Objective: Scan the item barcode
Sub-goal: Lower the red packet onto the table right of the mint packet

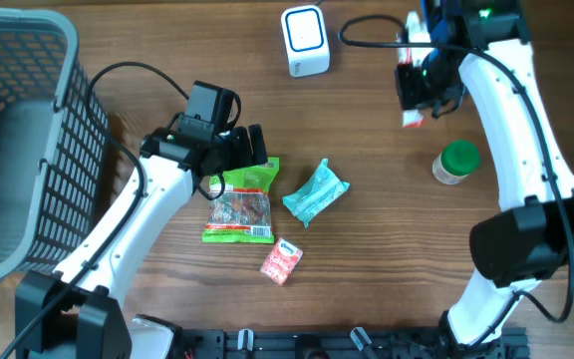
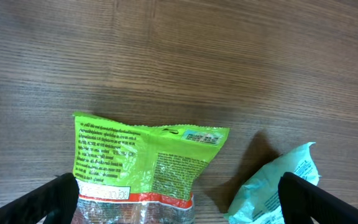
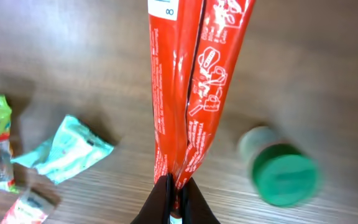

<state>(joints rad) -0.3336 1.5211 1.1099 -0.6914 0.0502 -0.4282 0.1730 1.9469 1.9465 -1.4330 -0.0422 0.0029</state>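
Note:
My right gripper holds the long red packet and next needs to move back and down to release it between the teal packet and green-lidded jar, because the tabletop there is bare.
My right gripper (image 3: 176, 200) is shut on the lower end of a long red packet (image 3: 191, 81), which stands up from the jaws. In the overhead view that gripper (image 1: 419, 104) hangs at the back right, to the right of the white barcode scanner (image 1: 305, 40), with a bit of the red packet (image 1: 413, 120) showing below it. I cannot see a barcode on the packet. My left gripper (image 2: 182, 208) is open, its fingers wide to either side of the green snack bag (image 2: 148, 162). From above, the left gripper (image 1: 243, 150) sits at the top edge of this bag (image 1: 239, 204).
A teal packet (image 1: 315, 192) lies right of the green bag, and a small red sachet (image 1: 281, 261) lies nearer the front. A green-lidded jar (image 1: 456, 162) stands beside the right arm. A grey basket (image 1: 28, 60) fills the left side.

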